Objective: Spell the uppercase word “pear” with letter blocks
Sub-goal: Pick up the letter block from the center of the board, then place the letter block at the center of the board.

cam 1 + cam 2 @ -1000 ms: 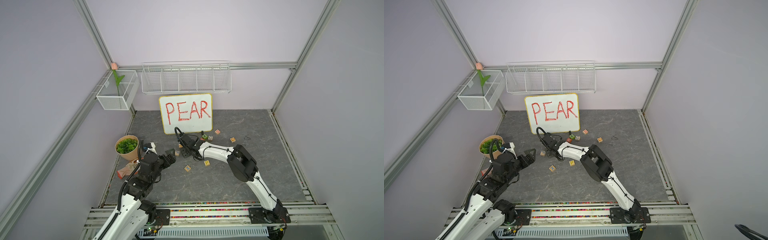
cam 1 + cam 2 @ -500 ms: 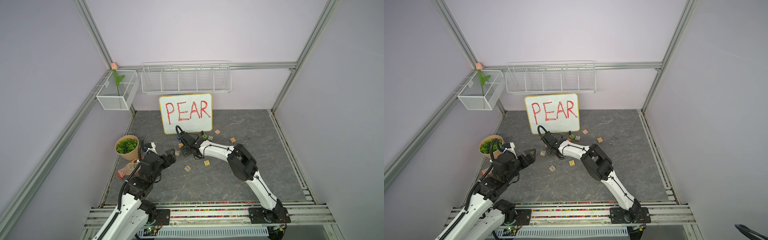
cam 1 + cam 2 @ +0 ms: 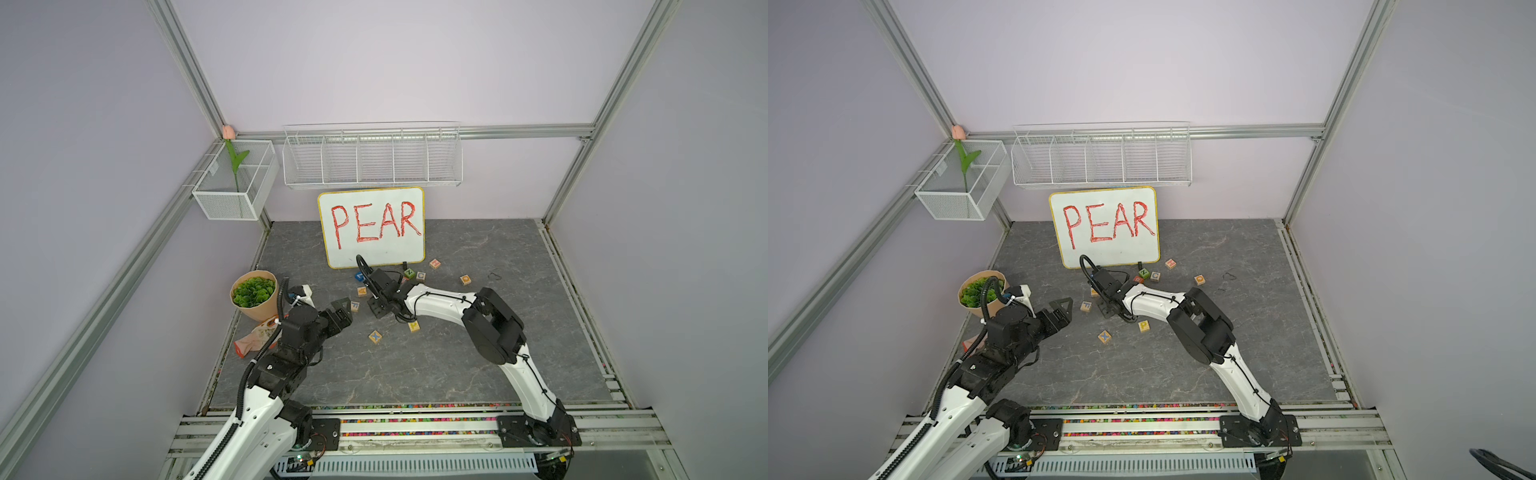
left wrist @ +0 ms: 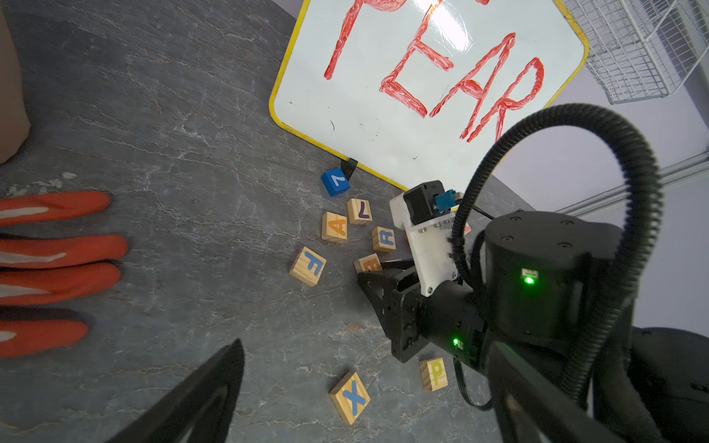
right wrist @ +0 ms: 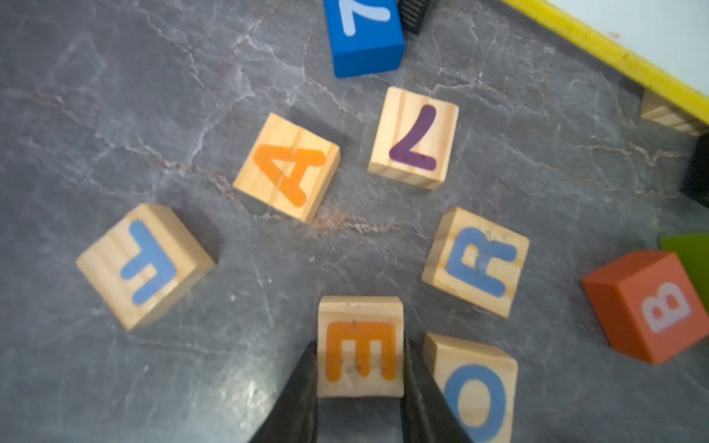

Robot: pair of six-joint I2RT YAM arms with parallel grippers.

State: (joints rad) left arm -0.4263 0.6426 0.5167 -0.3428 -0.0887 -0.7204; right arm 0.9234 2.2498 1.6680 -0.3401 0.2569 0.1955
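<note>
The letter E follows P, so the robot's right gripper will next carry the E block back to the bare floor beside P, opposite X, and release it there.
Pale-wood letter blocks lie in front of the whiteboard (image 3: 374, 226). My right gripper (image 5: 360, 342) is shut on the orange E block (image 5: 360, 318), one finger pressed on each side, with the block just off the floor. The orange A block (image 5: 287, 167) and the blue R block (image 5: 475, 262) lie just beyond it. The P block (image 4: 433, 374), lettered in yellow, rests beside the right arm, nearer the front in both top views (image 3: 414, 326) (image 3: 1144, 326). My left gripper (image 3: 343, 311) hovers open and holds nothing, left of the cluster.
Blocks lettered F (image 5: 144, 264), L (image 5: 414, 138), O (image 5: 474, 387) and X (image 4: 350, 397) lie among them. A blue cube (image 5: 364, 34), an orange-red B cube (image 5: 648, 307) and a green cube (image 5: 686, 253) sit near the board. A potted plant (image 3: 253, 293) and an orange glove (image 4: 57, 249) lie at the left.
My right gripper's jaws have closed onto the E block, and the wrist has edged slightly to the right. The left arm has stayed put.
</note>
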